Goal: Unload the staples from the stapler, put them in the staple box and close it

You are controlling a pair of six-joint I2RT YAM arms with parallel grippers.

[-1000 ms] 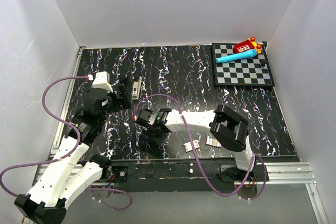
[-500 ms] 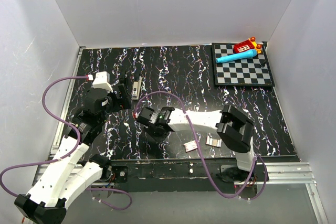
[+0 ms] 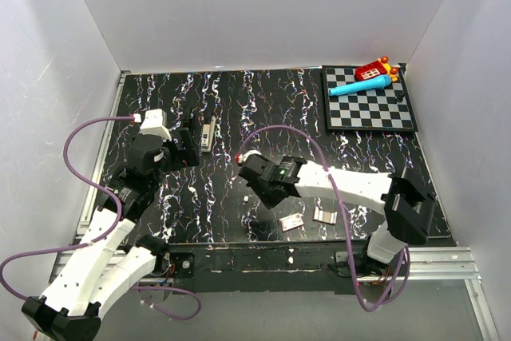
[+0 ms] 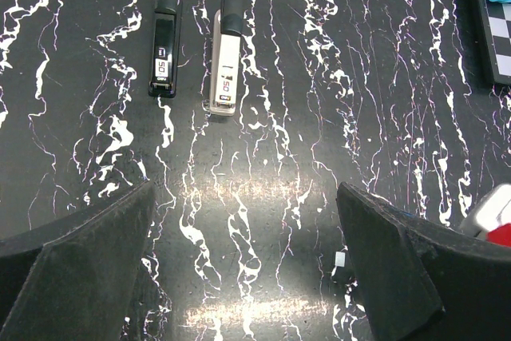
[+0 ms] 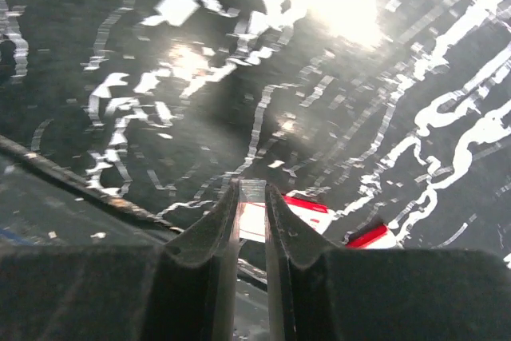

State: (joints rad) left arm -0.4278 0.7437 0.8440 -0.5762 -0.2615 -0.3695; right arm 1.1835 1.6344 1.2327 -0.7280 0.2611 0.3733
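Since the farther small box lies open, I will move my right gripper to the right in the top view, over the box's open middle, and release the strip of staples.
The grey-silver stapler (image 4: 226, 57) lies on the black marbled table, shut, beside a slim all-black object (image 4: 164, 45). It also shows in the top view (image 3: 207, 133). My left gripper (image 4: 243, 277) is open and empty, hovering just short of the stapler (image 3: 190, 143). My right gripper (image 5: 252, 197) is at the table's middle front (image 3: 267, 196), away from the stapler. Its fingers are shut on a thin silvery strip (image 5: 252, 191) that looks like a strip of staples.
Two small red-and-white boxes (image 3: 291, 221) (image 3: 325, 215) lie near the front edge, just beyond the right fingertips (image 5: 307, 209). A tiny white scrap (image 3: 245, 197) lies mid-table. A checkerboard (image 3: 369, 109) with a blue item and a red toy sits at the back right.
My right arm has swung to the right, carrying its gripper from the left of centre toward the two small boxes. The left arm and the stapler have not moved.
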